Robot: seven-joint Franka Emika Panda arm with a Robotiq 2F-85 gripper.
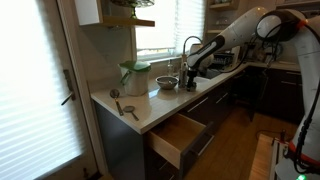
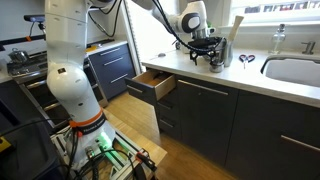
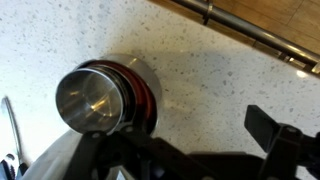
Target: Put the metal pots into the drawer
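Observation:
My gripper moves sideways next until its fingers straddle the small pot's rim (image 3: 124, 98), since the pot stands to the gripper's left in the wrist view.
The small pot (image 3: 95, 100), a steel cup with a red band round its side, stands upright on the speckled counter in the wrist view. My gripper (image 3: 195, 140) is open and empty, hovering just above the counter beside the cup without touching it. In an exterior view the gripper (image 1: 191, 70) hangs over the counter right of the wide shallow steel bowl (image 1: 166, 83). The drawer (image 1: 178, 136) stands pulled open below the counter, its light wood inside showing; it also shows in an exterior view (image 2: 155, 86). The gripper (image 2: 205, 45) is over the counter above it.
A pale green lidded container (image 1: 135, 76) stands left of the bowl. Flat utensils (image 1: 124, 104) lie near the counter's end. A faucet and sink (image 2: 290, 68) are further along. A metal drawer handle (image 3: 250, 30) runs below the counter edge.

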